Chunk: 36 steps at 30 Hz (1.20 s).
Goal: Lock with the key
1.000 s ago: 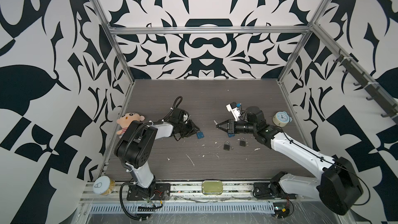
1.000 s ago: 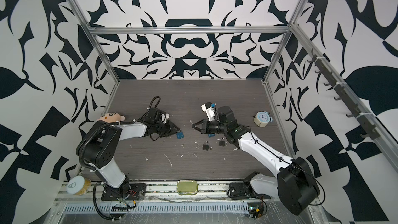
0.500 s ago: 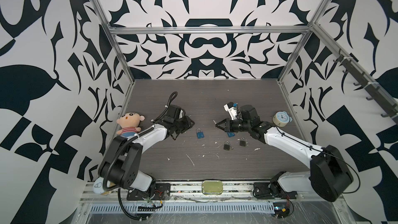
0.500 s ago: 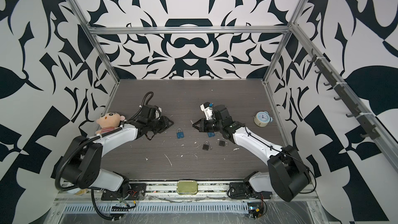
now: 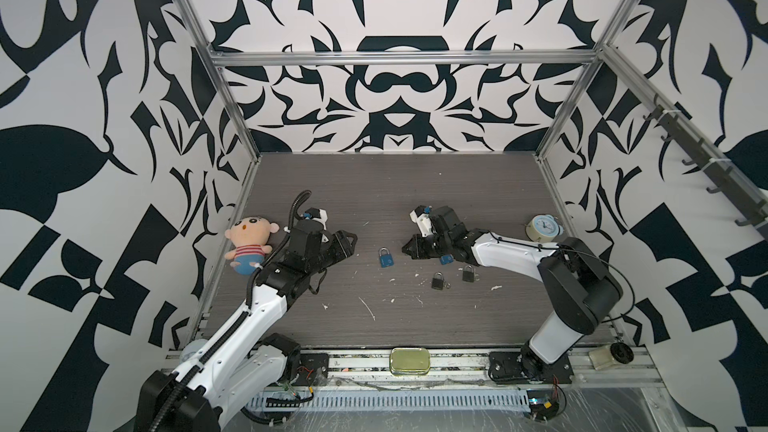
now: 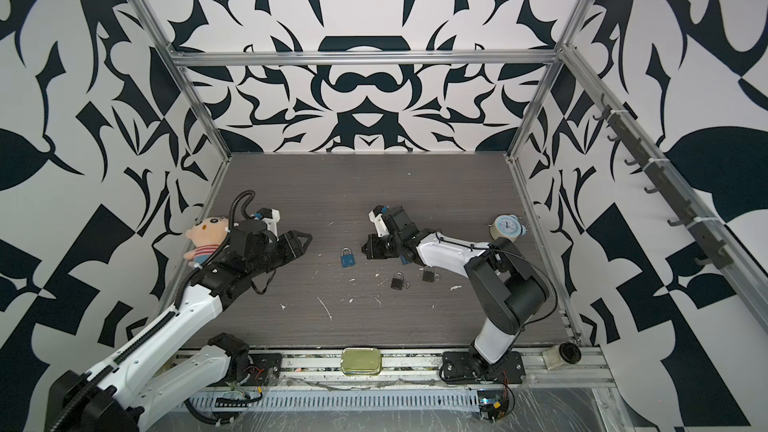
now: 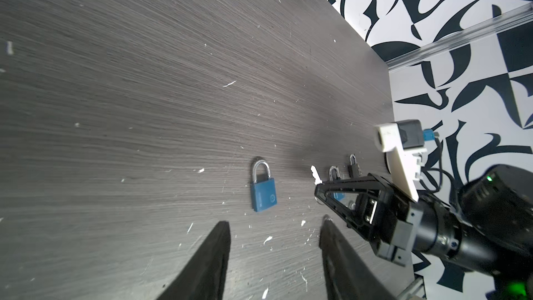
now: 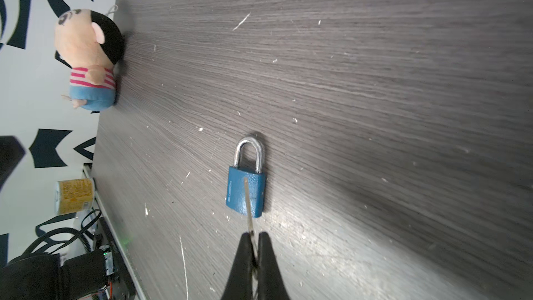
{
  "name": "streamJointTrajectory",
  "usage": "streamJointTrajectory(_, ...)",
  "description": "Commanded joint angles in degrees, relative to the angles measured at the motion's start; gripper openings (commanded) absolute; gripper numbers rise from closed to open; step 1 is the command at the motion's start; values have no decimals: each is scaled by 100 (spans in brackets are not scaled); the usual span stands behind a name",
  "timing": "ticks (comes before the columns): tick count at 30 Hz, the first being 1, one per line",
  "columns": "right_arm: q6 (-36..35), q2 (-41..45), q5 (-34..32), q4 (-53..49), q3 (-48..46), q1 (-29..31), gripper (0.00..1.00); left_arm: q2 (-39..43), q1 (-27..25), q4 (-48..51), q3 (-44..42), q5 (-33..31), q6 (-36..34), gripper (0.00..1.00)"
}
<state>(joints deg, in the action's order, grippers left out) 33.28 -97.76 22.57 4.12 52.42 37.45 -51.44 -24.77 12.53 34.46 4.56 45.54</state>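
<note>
My right gripper moves down toward the padlock between both arms next. It lets go of the key (image 8: 247,203) on the tabletop beside the padlock, since that spot lies below the gripper.
A blue padlock (image 5: 386,258) (image 6: 348,258) with a silver shackle lies flat on the dark table between both arms, held by nothing. My left gripper (image 5: 353,241) (image 7: 275,222) is open and empty, a short way left of that padlock (image 7: 263,190). My right gripper (image 5: 405,249) (image 8: 252,236) is shut on a small silver key (image 8: 247,203). The key's blade points at the padlock (image 8: 246,194) from its right side, above the table. In the left wrist view the key (image 7: 315,175) sticks out of the right gripper's tip, clear of the padlock.
A second blue padlock (image 5: 446,259) lies partly under the right arm. Two dark padlocks (image 5: 437,280) (image 5: 468,273) lie in front of it. A plush doll (image 5: 249,243) sits at the left wall, an alarm clock (image 5: 544,228) at the right wall, a tin (image 5: 409,361) on the front rail.
My left gripper let go of the blue padlock, opened wider and drew back to the left. The padlock stayed on the table. My right gripper shifted slightly left with the key.
</note>
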Motion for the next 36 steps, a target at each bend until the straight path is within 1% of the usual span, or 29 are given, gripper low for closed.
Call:
streamJointTrajectory(1, -13, -202, -321, 347, 259, 137, 0, 227, 11, 343, -136, -166, -10, 55)
streamJointTrajectory(6, 137, -562, -411, 553, 295, 273, 1, 242, 17, 425, -158, -151, -24, 56)
streamJointTrajectory(11, 231, -680, -473, 678, 242, 296, 4, 213, 17, 414, -181, -142, -27, 56)
streamJointTrajectory(12, 236, -691, -469, 687, 237, 296, 6, 213, 17, 402, -192, -139, -28, 56)
streamJointTrajectory(15, 238, -710, -446, 687, 229, 306, 16, 205, 17, 381, -221, -131, -21, 56)
streamJointTrajectory(18, 250, -679, -463, 672, 200, 307, 22, 205, 12, 376, -229, -139, -19, 56)
streamJointTrajectory(20, 249, -608, -480, 669, 164, 305, 25, 214, 13, 373, -225, -148, -28, 56)
streamJointTrajectory(23, 209, -391, -610, 566, 103, 307, 26, 224, 15, 414, -182, -173, -66, 56)
streamJointTrajectory(25, 120, -100, -798, 422, 35, 306, 27, 240, 17, 482, -98, -259, -155, 56)
streamJointTrajectory(26, 65, 60, -918, 320, 11, 306, 28, 255, 15, 526, -45, -302, -209, 56)
streamJointTrajectory(28, -89, 477, -1182, 58, -26, 307, 37, 240, 17, 699, 125, -516, -408, 57)
streamJointTrajectory(30, -293, 899, -1550, -312, -15, 298, 43, 226, 17, 853, 286, -791, -601, 61)
streamJointTrajectory(31, -441, 1094, -1771, -564, 25, 283, 47, 214, 17, 926, 370, -957, -690, 65)
streamJointTrajectory(32, -575, 1267, -1920, -778, 71, 257, 53, 200, 17, 980, 442, -1102, -753, 72)
streamJointTrajectory(34, -842, 1609, -2207, -1181, 120, 135, 72, 165, 17, 1048, 594, -1411, -921, 93)
streamJointTrajectory(36, -1027, 1992, -2449, -1434, 90, -22, 81, 129, 16, 1097, 728, -1728, -1066, 98)
